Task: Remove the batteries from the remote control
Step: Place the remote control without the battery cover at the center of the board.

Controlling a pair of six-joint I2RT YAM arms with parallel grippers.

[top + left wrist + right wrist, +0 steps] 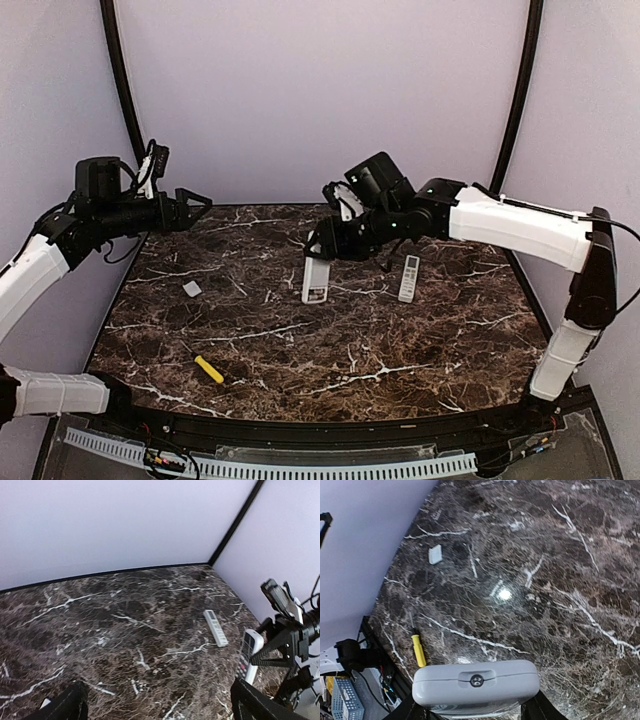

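Observation:
The white remote control [316, 281] is held nearly upright. I will lower and tilt my right gripper to lay the remote control flat on the bare middle marble and release it.
My right gripper [322, 250] is shut on the upper end of a white remote control [316, 281], holding it nearly upright over the middle back of the marble table [330, 340]. In the right wrist view the remote's grey end face [476, 685] fills the space between the fingers. My left gripper [200, 210] hangs open and empty above the table's far left edge, well apart from the remote. In the left wrist view the held remote [248, 656] is at the right. The held remote's battery compartment is open at its lower end.
A second white remote [410, 277] lies flat just right of the held one. A small flat white cover [192, 288] lies at the left. A yellow-handled screwdriver [209, 369] lies near the front left. Lilac walls close in the back and sides.

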